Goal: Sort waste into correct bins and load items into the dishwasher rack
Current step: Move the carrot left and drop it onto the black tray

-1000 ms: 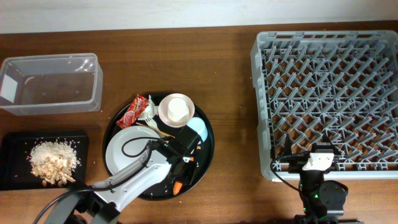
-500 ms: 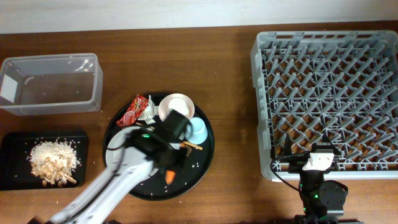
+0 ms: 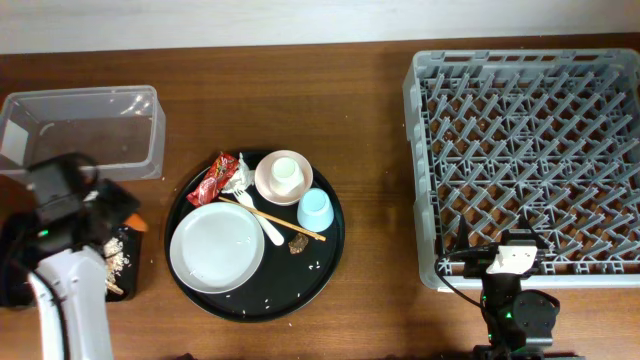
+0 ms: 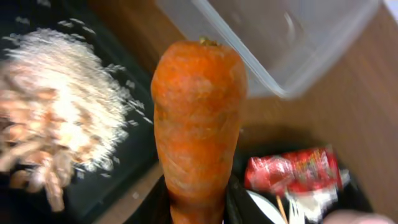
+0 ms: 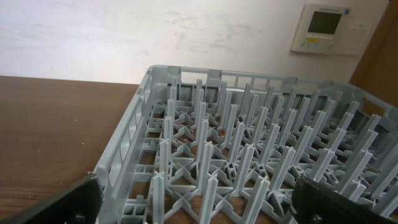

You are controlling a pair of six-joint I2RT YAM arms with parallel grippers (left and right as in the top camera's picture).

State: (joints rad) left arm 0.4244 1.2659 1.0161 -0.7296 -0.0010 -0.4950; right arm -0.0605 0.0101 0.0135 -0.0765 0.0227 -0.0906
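Observation:
The carrot hangs at the tray's edge, so next my left gripper should shift left in the overhead view and down over the rice heap [image 3: 115,264] [image 4: 67,104].
My left gripper [image 3: 122,220] is shut on the small orange carrot [image 4: 198,124] and holds it above the right edge of the shallow black tray [image 4: 130,168], beside the heap of white rice with brown scraps [image 4: 62,112]. The clear tub [image 3: 80,130] lies just behind. The red wrapper [image 3: 212,180], crumpled white paper [image 3: 238,178], white plate [image 3: 217,247], bowl [image 3: 268,185] holding the small white cup [image 3: 284,173], blue cup [image 3: 314,210], fork [image 3: 268,230] and chopsticks [image 3: 285,222] sit on the round black tray [image 3: 320,270]. My right gripper [image 5: 199,211] is open and empty at the grey rack's [image 3: 530,150] front edge.
A brown scrap [image 3: 298,244] and a few rice grains lie on the round tray. The black tray is mostly hidden under my left arm in the overhead view. Bare wooden table lies between the round tray and the rack.
My left arm has swung from the round black tray to the left, carrying the carrot over to the black rectangular tray. The right arm has not moved.

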